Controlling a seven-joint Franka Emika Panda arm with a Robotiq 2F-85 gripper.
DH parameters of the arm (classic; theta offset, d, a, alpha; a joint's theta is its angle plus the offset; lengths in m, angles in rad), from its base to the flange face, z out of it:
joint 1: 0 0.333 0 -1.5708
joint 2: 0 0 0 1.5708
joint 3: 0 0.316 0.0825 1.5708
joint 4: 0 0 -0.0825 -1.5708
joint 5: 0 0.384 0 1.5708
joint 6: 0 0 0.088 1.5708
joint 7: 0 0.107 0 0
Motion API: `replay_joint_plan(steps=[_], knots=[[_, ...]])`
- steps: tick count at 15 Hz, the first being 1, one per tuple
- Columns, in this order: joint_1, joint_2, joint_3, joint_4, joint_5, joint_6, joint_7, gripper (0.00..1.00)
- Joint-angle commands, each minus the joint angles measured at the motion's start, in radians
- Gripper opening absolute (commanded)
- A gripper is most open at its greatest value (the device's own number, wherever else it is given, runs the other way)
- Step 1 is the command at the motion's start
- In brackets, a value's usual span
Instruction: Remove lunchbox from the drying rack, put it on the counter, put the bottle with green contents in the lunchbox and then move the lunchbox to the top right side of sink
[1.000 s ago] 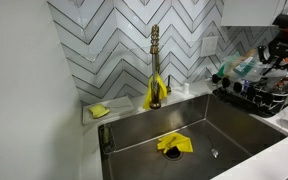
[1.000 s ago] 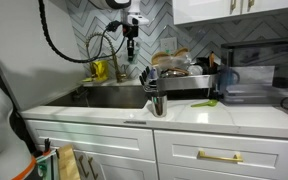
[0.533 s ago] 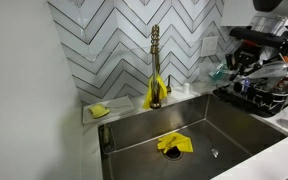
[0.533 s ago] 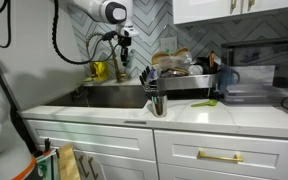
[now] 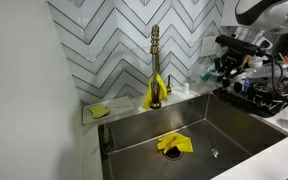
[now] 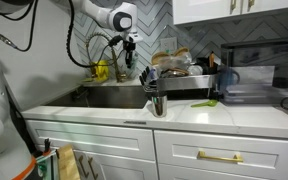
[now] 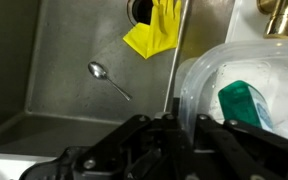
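My gripper comes down next toward the white ledge between faucet (image 5: 155, 60) and rack, which lies below it, and releases the lunchbox there, because the bottle is already inside.
In the wrist view my gripper (image 7: 176, 128) is shut on the rim of the clear lunchbox (image 7: 209, 85). A bottle with green contents (image 7: 246, 102) lies inside it. I hold the lunchbox over the right edge of the steel sink (image 7: 64, 100), near the gold faucet (image 7: 282, 14). In both exterior views the gripper (image 5: 230, 62) (image 6: 131, 58) hangs between the faucet (image 5: 155, 60) and the black drying rack (image 5: 269, 95) (image 6: 184, 85). The lunchbox is hard to make out there. The white counter (image 6: 234, 115) lies in front of the rack.
A yellow glove (image 5: 174, 144) (image 7: 154, 35) and a spoon (image 7: 109, 80) lie in the sink. A yellow sponge (image 5: 99, 111) sits on the back ledge. A yellow cloth (image 5: 154, 95) hangs at the faucet base. A utensil holder (image 6: 156, 98) stands by the sink.
The arm has swung away from the drying rack towards the faucet and come lower, with the gripper still shut on the lunchbox.
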Motion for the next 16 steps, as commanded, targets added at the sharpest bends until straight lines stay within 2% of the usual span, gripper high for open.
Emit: replay_joint_plan(steps=[1,5,8,12,16], knots=[[0.036,0.049,-0.017,0.026,-0.012,0.068,0.114,0.01],[0.068,0.128,-0.022,0.061,-0.020,0.166,0.272,0.01],[0.100,0.171,-0.044,0.083,-0.073,0.212,0.410,0.01],[0.122,0.209,-0.064,0.120,-0.117,0.203,0.532,0.01],[0.132,0.261,-0.078,0.173,-0.148,0.197,0.592,0.01]])
